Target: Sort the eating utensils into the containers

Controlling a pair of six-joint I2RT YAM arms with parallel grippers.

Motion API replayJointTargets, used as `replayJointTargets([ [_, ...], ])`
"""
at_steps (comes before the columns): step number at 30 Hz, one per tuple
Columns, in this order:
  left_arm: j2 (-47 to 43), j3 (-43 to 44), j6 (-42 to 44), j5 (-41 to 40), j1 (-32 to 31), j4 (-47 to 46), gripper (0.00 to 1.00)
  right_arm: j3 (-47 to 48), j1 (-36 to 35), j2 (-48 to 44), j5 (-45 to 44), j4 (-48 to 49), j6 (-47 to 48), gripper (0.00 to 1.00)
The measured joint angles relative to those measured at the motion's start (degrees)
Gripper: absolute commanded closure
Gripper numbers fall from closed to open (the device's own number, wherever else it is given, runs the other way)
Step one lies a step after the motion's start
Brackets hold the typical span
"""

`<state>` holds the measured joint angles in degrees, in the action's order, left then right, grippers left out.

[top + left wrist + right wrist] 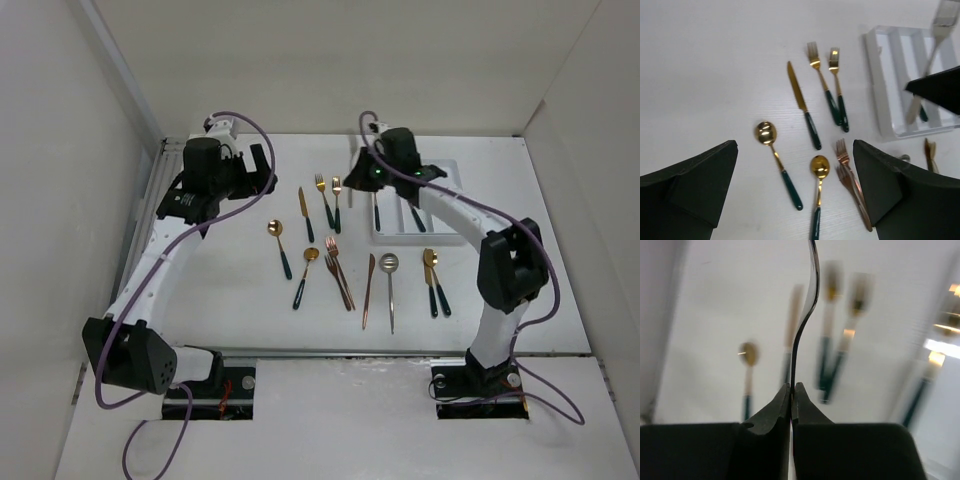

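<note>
I need to move my right gripper to the right in the top view and down, then let go of the pale fork, because the nearest section of the tray is below on that side.
Several eating utensils lie on the table: a gold knife [305, 215], two gold forks [330, 200], two gold spoons with dark green handles [774, 150], copper forks [338, 270], a copper knife [368, 290] and a silver spoon [390, 290]. The white tray of containers [455, 168] sits at the back right with utensils inside. My right gripper [792, 387] is shut on a thin utensil [807, 305] seen edge-on, beside the tray's left end; it shows as a pale fork [940, 30] in the left wrist view. Above the spoons, my left gripper [795, 190] hangs open and holds nothing.
Two more gold utensils with green handles [433, 280] lie in front of the tray. White walls enclose the table on the left, back and right. The left arm's cable [240, 125] loops over its wrist.
</note>
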<state>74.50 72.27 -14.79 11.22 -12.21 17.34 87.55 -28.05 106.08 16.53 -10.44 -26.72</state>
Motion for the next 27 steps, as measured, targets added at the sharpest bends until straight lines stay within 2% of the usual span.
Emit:
replayJointTargets([
  [4,0.0,-2.7,1.3,-3.2,1.4,0.5,0.00,-1.4,9.2,0.4,-4.1,-8.0,4.9,1.00],
  [7,0.0,-4.2,2.2,-4.2,1.6,0.8,0.00,-0.6,12.4,1.8,-3.8,-12.8,8.0,1.00],
  [19,0.0,-7.1,2.8,-6.0,1.6,1.6,0.00,1.8,15.5,13.0,-1.2,-17.6,11.6,1.00],
  [21,0.0,-7.2,2.8,-6.4,1.6,1.9,0.00,1.8,15.3,14.2,-1.0,-17.7,11.6,0.97],
  [22,0.0,-7.2,2.8,-6.5,1.6,1.9,0.00,1.9,15.3,14.4,-1.0,-17.8,11.5,0.95],
  [27,0.5,-7.2,3.5,-5.1,1.7,1.9,0.00,3.8,15.1,15.1,-0.9,-19.2,11.4,0.47],
])
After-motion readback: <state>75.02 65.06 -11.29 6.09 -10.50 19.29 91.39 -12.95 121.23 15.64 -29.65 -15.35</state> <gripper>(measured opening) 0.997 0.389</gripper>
